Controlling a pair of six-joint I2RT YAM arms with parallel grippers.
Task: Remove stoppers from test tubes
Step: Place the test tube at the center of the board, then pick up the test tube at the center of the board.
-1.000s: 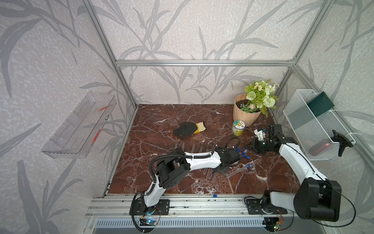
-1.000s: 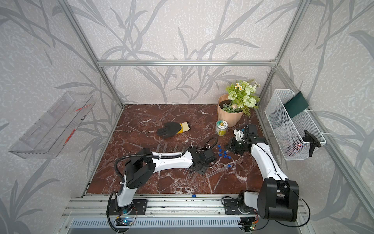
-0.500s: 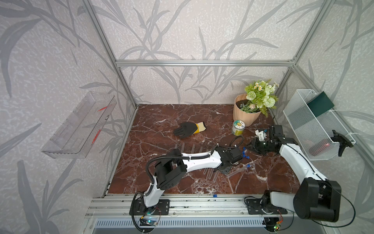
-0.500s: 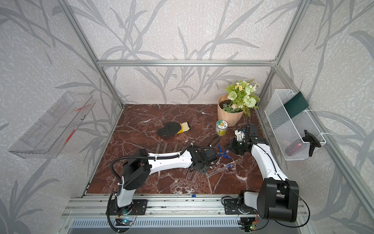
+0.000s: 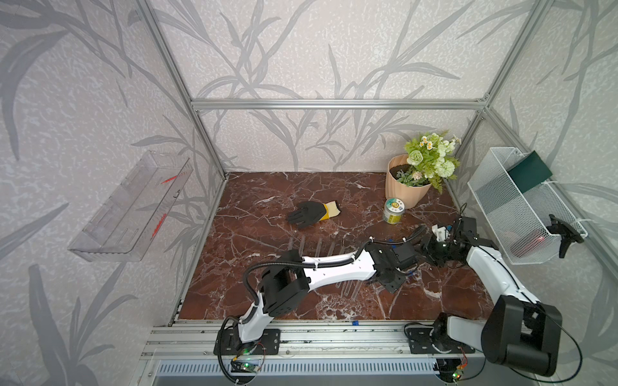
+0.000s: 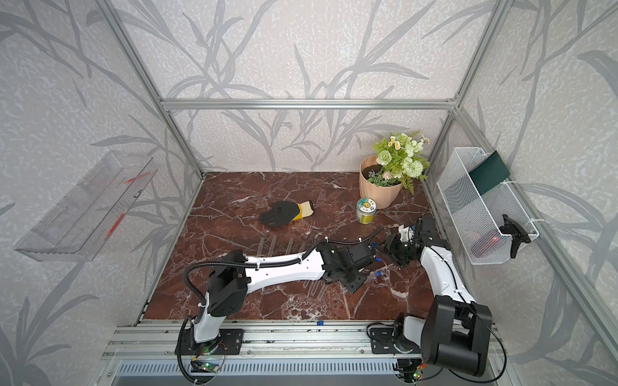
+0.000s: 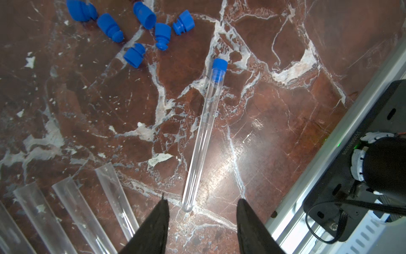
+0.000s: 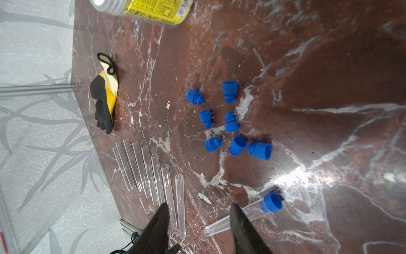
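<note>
I need to move my left gripper down next, past the test tube's rounded end and onto the middle of the clear test tube [image 7: 202, 140], because the blue stopper [image 7: 219, 66] still plugs the test tube's opening.
One stoppered test tube [image 7: 204, 136] lies flat on the marble, its blue stopper [image 7: 219, 66] still in its mouth. My left gripper [image 7: 201, 199] is open just past the tube's rounded end and holds nothing. The right wrist view shows the same tube [image 8: 241, 214] with its stopper [image 8: 270, 202] beside my right gripper [image 8: 199, 205], which is open and empty. Several loose stoppers [image 8: 230, 123] lie in a cluster on the marble. Several open test tubes [image 8: 153, 176] lie side by side in a row. In both top views the two grippers [image 5: 389, 282] [image 5: 426, 249] are close together at the right.
A black and yellow glove [image 5: 312, 214] lies mid-table. A yellow-labelled can [image 5: 394, 210] and a flower pot [image 5: 406, 190] stand at the back right. A wire basket [image 5: 521, 207] hangs on the right wall and a clear shelf [image 5: 130, 210] on the left. An aluminium rail [image 5: 334, 334] borders the front.
Both sets of jaws have spread apart, the right from fully shut. The left wrist has shifted right, closer to the right gripper. The right arm has moved a little toward the front and right.
</note>
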